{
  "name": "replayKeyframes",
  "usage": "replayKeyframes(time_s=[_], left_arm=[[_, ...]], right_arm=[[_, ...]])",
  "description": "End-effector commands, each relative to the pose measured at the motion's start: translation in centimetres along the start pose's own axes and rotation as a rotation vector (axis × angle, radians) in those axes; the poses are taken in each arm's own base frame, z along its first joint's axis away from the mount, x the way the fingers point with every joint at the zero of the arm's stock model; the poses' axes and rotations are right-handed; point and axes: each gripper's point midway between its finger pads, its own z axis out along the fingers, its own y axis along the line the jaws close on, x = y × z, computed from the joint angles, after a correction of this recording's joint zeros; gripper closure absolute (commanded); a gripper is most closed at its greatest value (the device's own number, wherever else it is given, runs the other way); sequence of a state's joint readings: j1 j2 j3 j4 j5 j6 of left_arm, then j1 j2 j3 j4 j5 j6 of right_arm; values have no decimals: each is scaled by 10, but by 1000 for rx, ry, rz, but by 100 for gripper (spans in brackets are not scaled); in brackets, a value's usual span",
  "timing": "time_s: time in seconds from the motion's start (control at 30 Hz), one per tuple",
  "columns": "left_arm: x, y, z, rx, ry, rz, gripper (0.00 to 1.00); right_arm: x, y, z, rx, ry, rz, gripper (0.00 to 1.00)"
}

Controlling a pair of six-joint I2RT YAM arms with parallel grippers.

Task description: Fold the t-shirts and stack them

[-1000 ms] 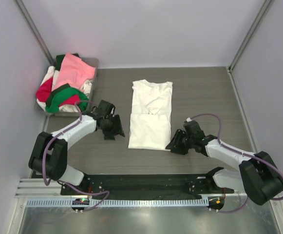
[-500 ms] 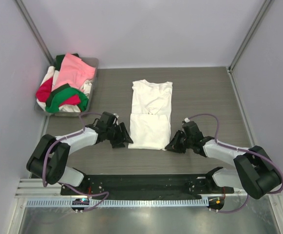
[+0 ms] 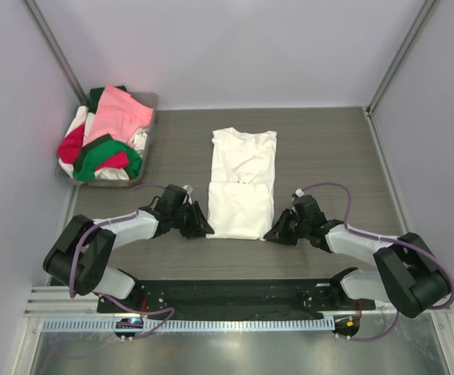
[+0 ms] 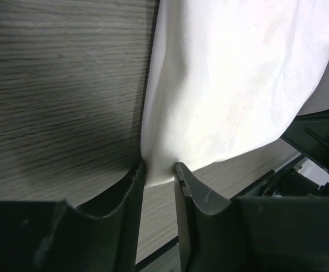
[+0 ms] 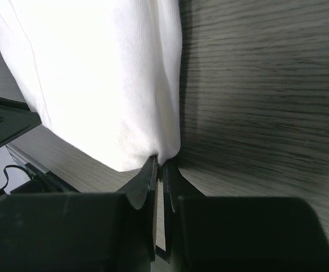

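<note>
The right gripper lifts the shirt's corner next, carries it outward over the shirt's still uncovered half, lowers and releases it, as the shirt's far shoulder (image 3: 268, 141) lies outward.
A plain white t-shirt (image 3: 242, 183) lies on the table, its lower half folded up over itself. My left gripper (image 3: 203, 229) is at the shirt's near left corner. In the left wrist view the gripper (image 4: 159, 170) is open, its jaws astride that corner of the shirt (image 4: 226, 85) with a gap still between them. My right gripper (image 3: 270, 234) is at the near right corner. In the right wrist view the gripper (image 5: 164, 164) is shut on the corner of the shirt (image 5: 96, 73). Pink, red, green and white t-shirts (image 3: 109, 129) are piled at the far left.
The pile of t-shirts sits in a shallow grey tray (image 3: 153, 100) at the far left corner. Grey walls enclose the table on the left, back and right. The arm bases and a black rail (image 3: 227, 297) run along the near edge.
My left gripper has moved slightly right and toward the near edge, to the shirt's near left corner. My right gripper has crept slightly left onto the near right corner.
</note>
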State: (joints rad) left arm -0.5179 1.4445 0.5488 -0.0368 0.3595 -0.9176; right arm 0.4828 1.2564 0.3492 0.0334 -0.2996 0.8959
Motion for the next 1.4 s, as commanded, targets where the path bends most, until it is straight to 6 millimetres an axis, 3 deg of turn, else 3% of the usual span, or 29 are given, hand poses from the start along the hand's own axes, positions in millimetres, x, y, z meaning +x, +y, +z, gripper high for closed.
replayKeyframes(time_s=[0.0,0.17,0.33,0.5,0.53,0.6,0.63,0.7,0.8,0.87,0.93,0.97,1.03,1.07,1.17,1.37], left_arm=[[17,26,7,-73,33,-8,71],[20,30,8,-79,31,-19,99],[18,15,0,-43,12,-16,100],[38,7,-23,-58,11,25,100],[37,-2,-32,-34,-21,38,100],[50,-1,-43,-50,-3,51,100],[49,-12,-55,-10,-31,65,100],[57,-11,-70,-26,-30,65,100],[53,-17,-100,-22,-96,76,100],[47,-22,-122,-28,-142,97,100],[35,-27,-136,-49,-201,112,100],[32,-29,-139,-56,-214,120,100],[24,-37,-145,-62,-233,149,99],[18,-37,-147,-83,-257,154,99],[2,-51,-149,-95,-286,182,99],[-49,-77,-153,-132,-334,201,100]], right_arm=[[19,-40,0,136,37,-3,93],[19,-39,-1,131,35,-2,98],[21,-32,-9,111,41,9,99],[25,-11,-30,62,48,-18,99],[33,-15,-36,90,77,-14,99],[37,-5,-46,77,85,-29,99],[42,-3,-56,79,91,-35,99],[45,5,-67,78,77,-31,99],[49,23,-92,35,51,-22,99],[39,37,-111,14,-4,-25,99],[25,36,-123,61,-77,-23,99],[13,48,-134,50,-124,-34,99],[-4,48,-141,95,-199,-60,99],[-11,57,-145,96,-217,-72,99],[-30,73,-152,111,-266,-113,99],[-70,89,-146,233,-340,-198,99]])
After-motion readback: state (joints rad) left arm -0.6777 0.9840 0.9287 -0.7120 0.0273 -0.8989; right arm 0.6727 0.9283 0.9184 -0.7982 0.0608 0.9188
